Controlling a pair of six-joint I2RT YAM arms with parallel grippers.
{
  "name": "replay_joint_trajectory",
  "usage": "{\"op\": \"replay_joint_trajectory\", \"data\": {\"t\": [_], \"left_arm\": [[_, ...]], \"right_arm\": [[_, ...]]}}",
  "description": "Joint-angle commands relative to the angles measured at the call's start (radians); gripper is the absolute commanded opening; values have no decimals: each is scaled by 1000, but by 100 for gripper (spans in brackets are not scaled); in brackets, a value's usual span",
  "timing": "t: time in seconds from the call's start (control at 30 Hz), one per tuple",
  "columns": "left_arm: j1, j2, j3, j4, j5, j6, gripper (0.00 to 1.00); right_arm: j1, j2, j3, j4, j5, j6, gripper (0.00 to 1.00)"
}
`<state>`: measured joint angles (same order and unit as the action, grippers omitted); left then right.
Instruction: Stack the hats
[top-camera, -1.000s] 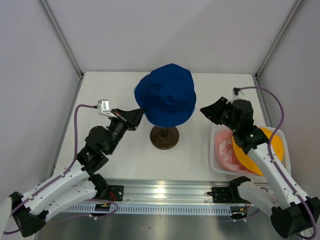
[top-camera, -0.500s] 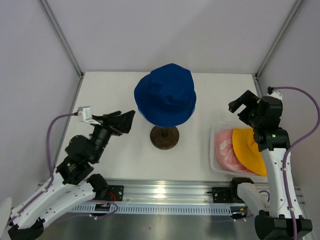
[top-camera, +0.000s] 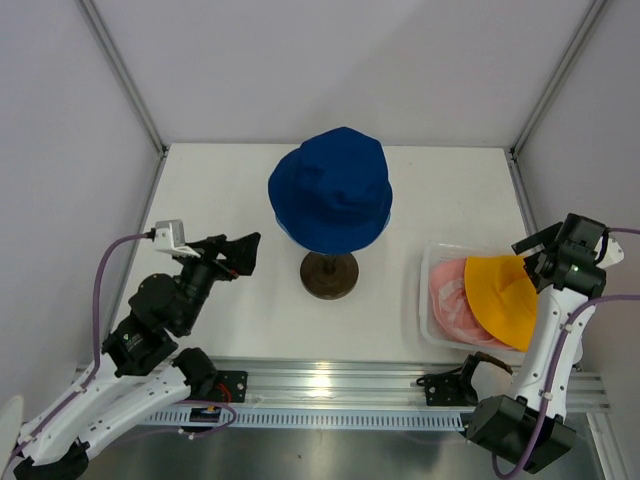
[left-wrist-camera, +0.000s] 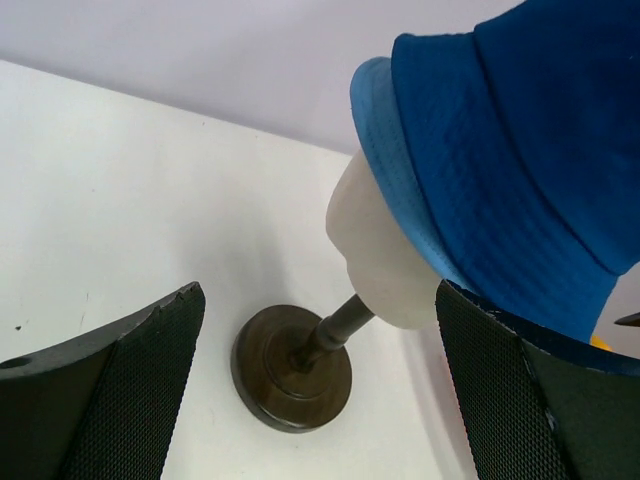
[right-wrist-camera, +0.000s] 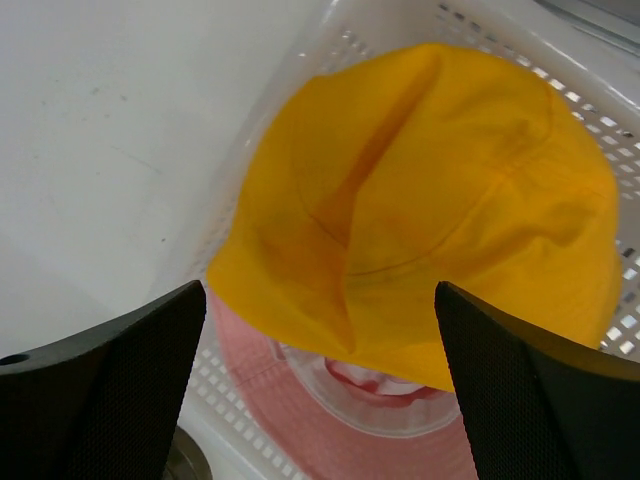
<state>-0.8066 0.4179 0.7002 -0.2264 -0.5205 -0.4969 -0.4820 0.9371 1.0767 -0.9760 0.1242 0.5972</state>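
Next, my right gripper's open fingers come down to either side of the yellow hat's raised fold (top-camera: 515, 278) (right-wrist-camera: 350, 245) below the gripper, since that fold offers cloth to pinch.
A dark navy hat (top-camera: 330, 190) sits on the cream mannequin head (left-wrist-camera: 375, 260), and a light blue hat's brim (left-wrist-camera: 400, 170) shows beneath it. In the white basket (top-camera: 428, 325) at the right, a yellow hat (top-camera: 500, 300) lies over a pink hat (top-camera: 448, 300). My left gripper (top-camera: 243, 254) is open and empty, left of the stand and apart from it. My right gripper (top-camera: 535, 253) hangs open over the basket, its jaws spread wide above the yellow hat (right-wrist-camera: 430, 200) and the pink hat (right-wrist-camera: 300, 400), touching neither.
The mannequin's dark round base (top-camera: 329, 274) stands at the table's middle, its stem (left-wrist-camera: 335, 325) tilted in the left wrist view. White enclosure walls rise on three sides. The basket wall (right-wrist-camera: 600, 75) is near the table's right edge.
Both grippers have opened and drawn away from the navy hat. The left arm pulled back toward the near left; the right arm swung right, over the basket.
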Motion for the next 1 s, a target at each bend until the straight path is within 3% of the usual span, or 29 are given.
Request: {"op": "replay_joint_trajectory", "data": {"t": [0.0,0.13,0.33,0.53,0.63,0.67,0.73,0.77,0.97], "left_arm": [[-6,12,21,-7,11,21,99],[-6,2,-4,22,17,27,99],[-6,-22,-22,36,19,29,99],[-6,-39,-34,61,22,54,100],[-6,-36,-33,68,19,63,99],[-6,-34,-33,68,19,64,100],[-6,-30,-33,68,17,64,100],[-6,-30,-33,68,16,66,99],[-6,-22,-37,75,14,64,99]], "right_arm": [[-6,-52,-9,-64,185,24,99],[-6,-72,-58,-30,242,12,99],[-7,-35,-205,154,82,0,99],[-7,43,-235,273,43,-42,86],[-7,83,-241,296,43,-77,66],[-7,89,-239,301,29,-92,44],[-7,91,-232,296,19,-96,8],[-6,83,-227,287,11,-94,0],[-4,-23,-106,209,-92,-117,0]]}}
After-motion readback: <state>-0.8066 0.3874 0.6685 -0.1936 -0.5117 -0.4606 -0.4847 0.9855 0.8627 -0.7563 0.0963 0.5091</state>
